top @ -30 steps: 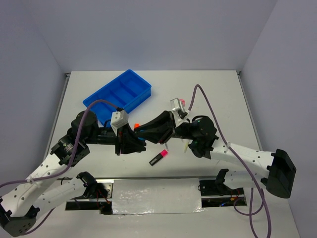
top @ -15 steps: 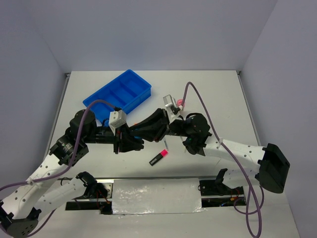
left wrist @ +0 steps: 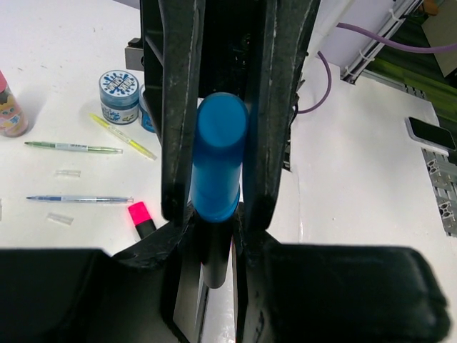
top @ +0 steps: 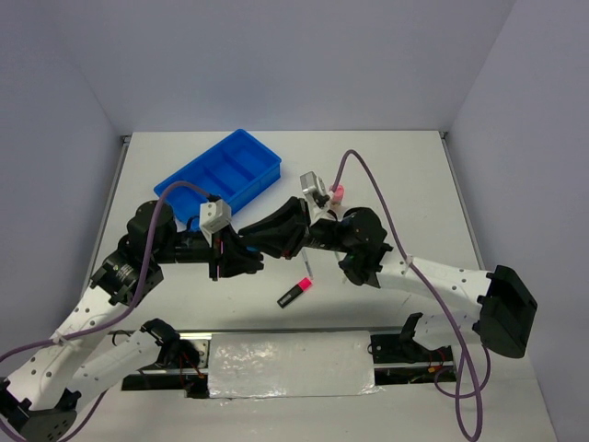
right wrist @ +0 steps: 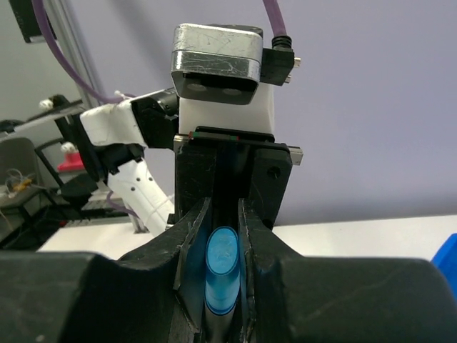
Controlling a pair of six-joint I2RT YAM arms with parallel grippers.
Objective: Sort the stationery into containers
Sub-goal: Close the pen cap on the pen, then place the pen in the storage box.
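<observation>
The left gripper moves outward next, tilts its fingers down over the blue tray's near end section point(top: 186, 199) and releases the highlighter there, because the tray stands empty.
A black highlighter with a blue cap point(left wrist: 218, 157) is held between both grippers above the middle of the table. My left gripper point(left wrist: 214, 221) is shut on its black body. My right gripper point(right wrist: 223, 236) is shut on the blue cap point(right wrist: 221, 275). In the top view the two grippers meet tip to tip, left point(top: 241, 261) and right point(top: 264, 241), and hide the highlighter. The blue divided tray point(top: 221, 177) stands at the back left, beyond the left gripper.
A pink-capped highlighter point(top: 294, 293) lies on the table under the grippers. In the left wrist view two blue-white jars point(left wrist: 118, 96), a pink-capped bottle point(left wrist: 10, 107), a yellow pen point(left wrist: 123, 136) and two thin pens point(left wrist: 71, 147) lie on the table.
My right gripper has moved slightly left, and the two grippers still meet tip to tip. The left gripper has shifted slightly left.
</observation>
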